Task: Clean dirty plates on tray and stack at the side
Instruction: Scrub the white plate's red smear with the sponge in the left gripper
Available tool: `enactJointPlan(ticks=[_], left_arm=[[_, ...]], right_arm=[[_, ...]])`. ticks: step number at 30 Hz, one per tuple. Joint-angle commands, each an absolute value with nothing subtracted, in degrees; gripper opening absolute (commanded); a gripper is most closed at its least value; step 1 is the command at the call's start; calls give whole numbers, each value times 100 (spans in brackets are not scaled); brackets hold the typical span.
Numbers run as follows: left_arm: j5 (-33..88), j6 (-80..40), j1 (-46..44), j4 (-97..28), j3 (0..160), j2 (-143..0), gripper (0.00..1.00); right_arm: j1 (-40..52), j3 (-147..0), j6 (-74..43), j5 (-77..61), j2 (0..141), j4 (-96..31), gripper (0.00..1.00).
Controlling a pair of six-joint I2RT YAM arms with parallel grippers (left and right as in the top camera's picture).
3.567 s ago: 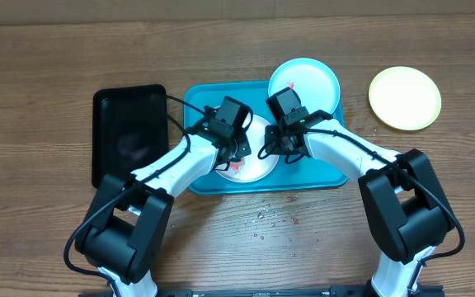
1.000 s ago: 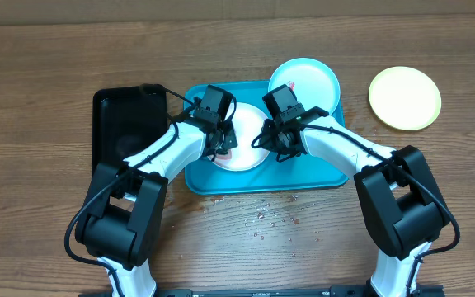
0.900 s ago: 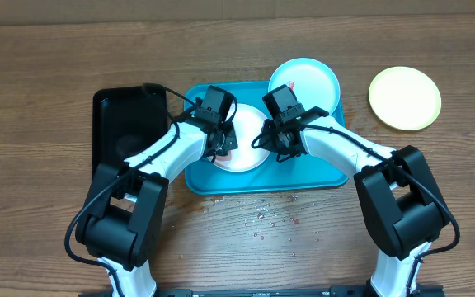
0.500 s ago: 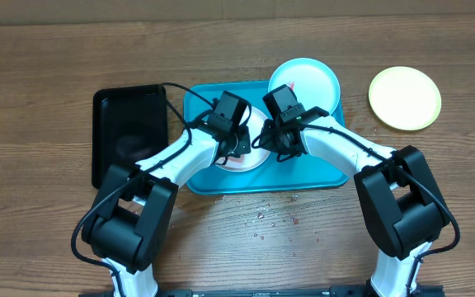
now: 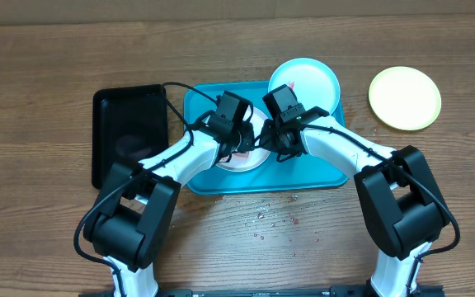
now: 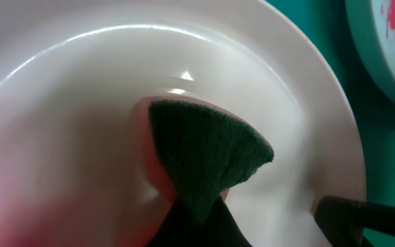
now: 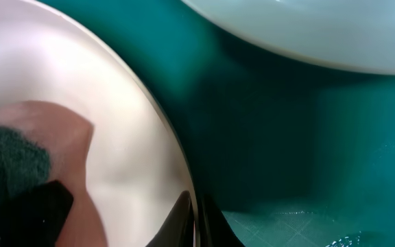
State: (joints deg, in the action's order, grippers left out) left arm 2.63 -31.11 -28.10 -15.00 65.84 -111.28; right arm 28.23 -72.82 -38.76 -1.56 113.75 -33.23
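Note:
My left gripper will lift next, cross over the open bottom of the black tray, to its left in the overhead view, and lower the scrub pad there to release it.
The white plate point(image 5: 239, 158) lies in the turquoise tray point(image 5: 320, 169), mostly hidden by both arms. My left gripper point(image 5: 239, 147) is shut on a dark green scrub pad point(image 6: 208, 154) and presses it on the white plate's point(image 6: 81, 89) inside, where a pink smear shows at lower left. My right gripper point(image 5: 269, 142) is shut on the white plate's rim point(image 7: 184, 185), one finger each side. The light blue plate point(image 5: 308, 80) with a red smear leans on the tray's far right corner. The yellow-green plate point(image 5: 404, 97) lies on the table at right.
A black tray point(image 5: 126, 132) lies left of the turquoise tray. Red specks and droplets point(image 5: 275, 221) dot the wooden table in front of the tray.
My left gripper has moved with the pad from the plate's left side toward its right, closer to the right gripper. The right gripper has kept its hold on the rim.

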Motion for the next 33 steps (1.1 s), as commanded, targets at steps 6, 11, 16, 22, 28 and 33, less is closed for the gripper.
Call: enactJointPlan(ticks=[6,11,16,22,28,33], left_arm=[[-150,-3020,-2327,-1494,6504,-11277,4],[-189,-2991,-2080,-1855,6504,-11277,4],[-189,-2849,-2097,-2497,6506,-11277,4],[-161,-2696,-2191,-3295,6506,-11268,4],[480,-2698,-2473,-3299,6525,-11268,4],[733,-2403,-2805,-3107,6667,-11271,4]], right_arm=[[2810,-7284,-3879,-30,11585,-3385,4],[2810,-7284,-3879,-30,11585,-3389,4],[2810,-7284,-3879,-30,11585,-3389,4],[2810,-7284,-3879,-30,11585,-3391,4],[2805,-7286,-3881,-102,11585,-3387,4],[2799,-7328,-3828,-115,11585,-3433,4]])
